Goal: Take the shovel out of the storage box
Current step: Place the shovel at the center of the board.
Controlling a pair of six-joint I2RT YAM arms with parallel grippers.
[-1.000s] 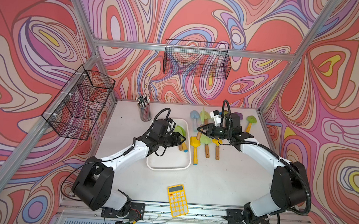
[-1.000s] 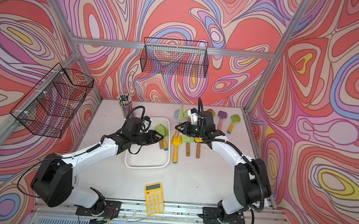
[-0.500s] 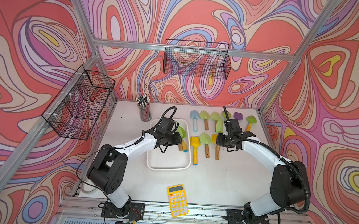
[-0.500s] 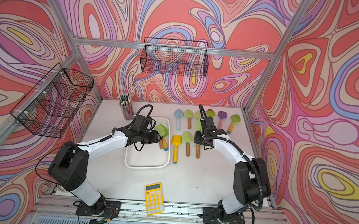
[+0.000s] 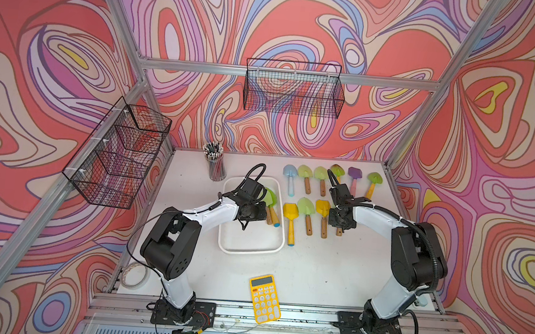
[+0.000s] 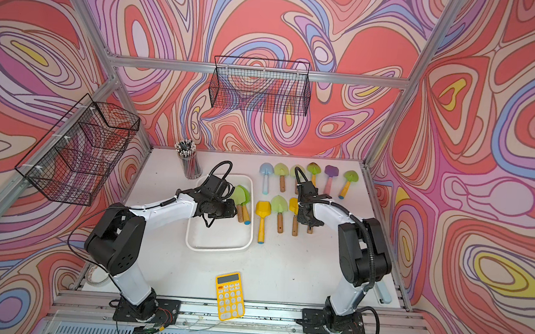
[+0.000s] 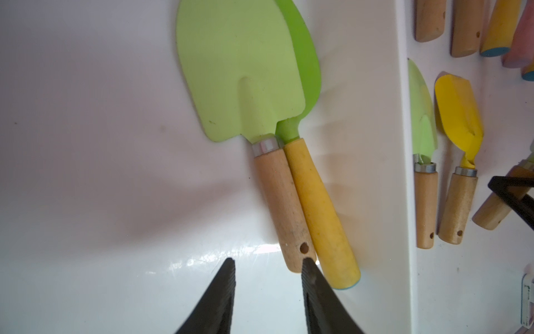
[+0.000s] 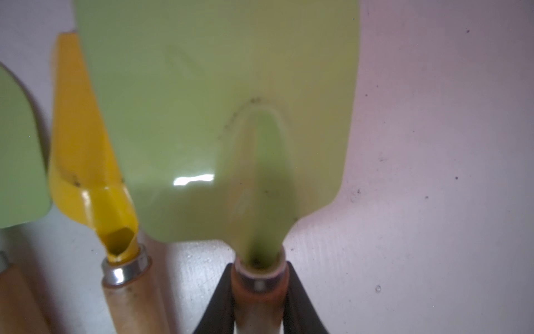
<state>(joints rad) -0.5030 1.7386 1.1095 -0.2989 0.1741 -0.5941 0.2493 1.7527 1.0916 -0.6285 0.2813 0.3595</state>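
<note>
Next, my right gripper moves down beside the wooden-handled yellow shovel and releases the pale green shovel's handle. The bare tabletop there lies just below the gripper.
The white storage box [image 5: 249, 250] [image 7: 404, 202] lies left of centre, and two shovels lie side by side along its right wall. One has a pale green blade [image 7: 239, 72] and a wooden handle. The other is bright green with a yellow handle [image 7: 320, 208] [image 5: 275, 219]. My left gripper [image 7: 268, 261] [image 5: 260, 216] hangs open inside the box at their handle ends, one fingertip against the wooden handle's end, nothing between its fingers. My right gripper [image 8: 260, 286] [image 5: 340, 219] is shut on the handle of a pale green shovel [image 8: 219, 115], low over the table to the right of the box.
Two rows of shovels lie right of the box: a blue one [image 5: 290, 176] starts the back row, a yellow one [image 5: 290, 213] the front. A yellow calculator [image 5: 264, 298] sits near the front edge. A pen cup [image 5: 215, 167] stands behind the box. Wire baskets [image 5: 293, 91] hang on the walls.
My right arm has come down and to the right with the pale green shovel, from above the rows to the front row's right end. My left gripper has moved further over the box toward the handles.
</note>
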